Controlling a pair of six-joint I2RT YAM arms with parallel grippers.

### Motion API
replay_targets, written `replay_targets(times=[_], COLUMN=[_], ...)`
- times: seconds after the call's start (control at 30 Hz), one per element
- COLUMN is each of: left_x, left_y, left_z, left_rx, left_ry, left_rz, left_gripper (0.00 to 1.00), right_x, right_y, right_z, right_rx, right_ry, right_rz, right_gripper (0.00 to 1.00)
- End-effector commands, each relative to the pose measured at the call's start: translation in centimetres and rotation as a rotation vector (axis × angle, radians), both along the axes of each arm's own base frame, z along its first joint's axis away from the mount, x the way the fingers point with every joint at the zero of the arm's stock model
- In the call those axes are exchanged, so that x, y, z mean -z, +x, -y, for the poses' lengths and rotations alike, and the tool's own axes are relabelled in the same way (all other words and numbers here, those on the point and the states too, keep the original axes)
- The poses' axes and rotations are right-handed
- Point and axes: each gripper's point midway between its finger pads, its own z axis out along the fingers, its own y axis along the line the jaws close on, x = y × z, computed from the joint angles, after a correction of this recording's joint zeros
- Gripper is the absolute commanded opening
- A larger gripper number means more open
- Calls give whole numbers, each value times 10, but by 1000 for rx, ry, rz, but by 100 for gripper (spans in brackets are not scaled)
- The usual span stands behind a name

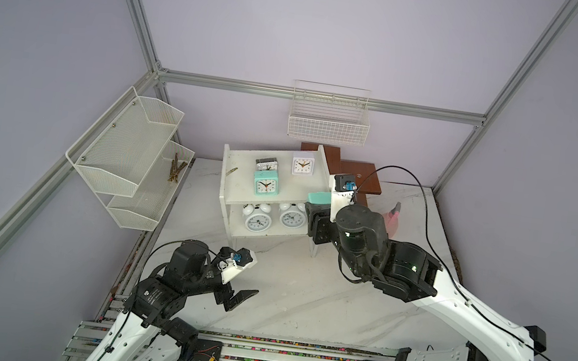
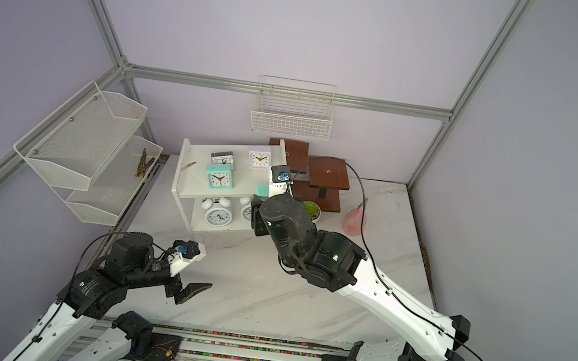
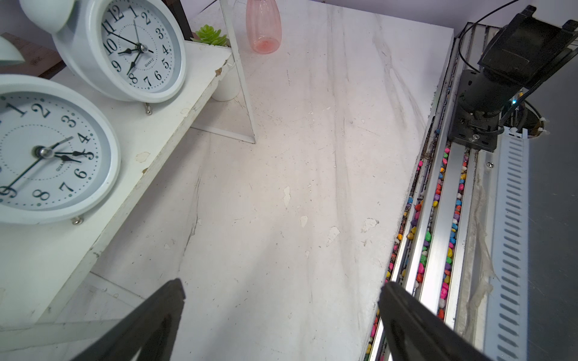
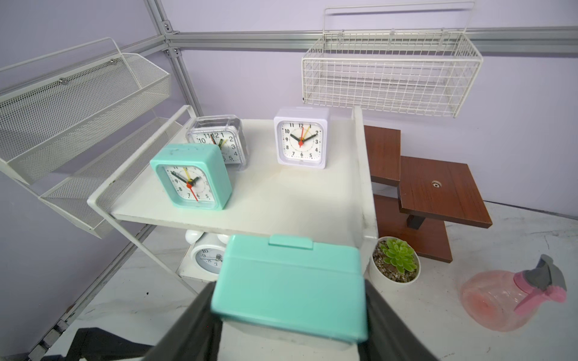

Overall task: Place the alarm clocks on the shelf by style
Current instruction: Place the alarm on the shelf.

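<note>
My right gripper moves outward over the shelf's top board in front of the white square clock (image 1: 299,188) (image 4: 301,206) next and releases the second mint-green clock, since that spot is bare.
The white two-tier shelf (image 1: 303,188) stands at the back of the table. Its top board (image 4: 281,200) carries a mint-green square alarm clock (image 4: 191,177), a silver-grey one (image 4: 219,140) and a white square one (image 4: 301,138). Two round white twin-bell clocks (image 3: 137,50) (image 3: 47,150) stand on the lower board. My right gripper (image 4: 287,300) is shut on a second mint-green clock (image 4: 291,287) and holds it just in front of the shelf's right front corner, near top-board height. Over the table's front left, my left gripper (image 3: 281,290) stands open and empty.
A white mesh wall rack (image 1: 129,155) hangs on the left and a wire basket (image 1: 329,118) on the back wall. Right of the shelf are a brown stepped stand (image 4: 444,187), a potted succulent (image 4: 395,259) and a pink spray bottle (image 4: 513,300).
</note>
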Motion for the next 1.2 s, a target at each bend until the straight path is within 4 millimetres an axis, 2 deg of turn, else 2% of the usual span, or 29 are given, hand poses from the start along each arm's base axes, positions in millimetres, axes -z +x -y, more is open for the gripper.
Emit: replay_targets(times=[0.0, 0.07, 0.17, 0.43, 0.8, 1.03, 1.17], left_x=[-3, -4, -4, -8, -20, -45, -50], left_y=[1, 2, 2, 2, 0, 1, 9], left_z=[1, 1, 1, 1, 3, 2, -1], left_rx=[3, -4, -1, -5, 11, -9, -41], left_ry=[-9, -11, -12, -17, -38, -53, -40], left_rz=[23, 28, 29, 44, 72, 110, 136], left_gripper=[100, 100, 100, 100, 100, 100, 100], right_x=[-10, -14, -7, 0, 8, 14, 19], right_y=[11, 21, 39, 68, 80, 84, 86], right_z=[-7, -11, -21, -28, -34, -34, -36], right_rx=[15, 24, 22, 40, 39, 47, 49], right_ry=[-65, -67, -72, -83, -81, -85, -86], right_rz=[26, 22, -6, -31, -52, -68, -77], right_gripper=[47, 47, 47, 47, 48, 48, 49])
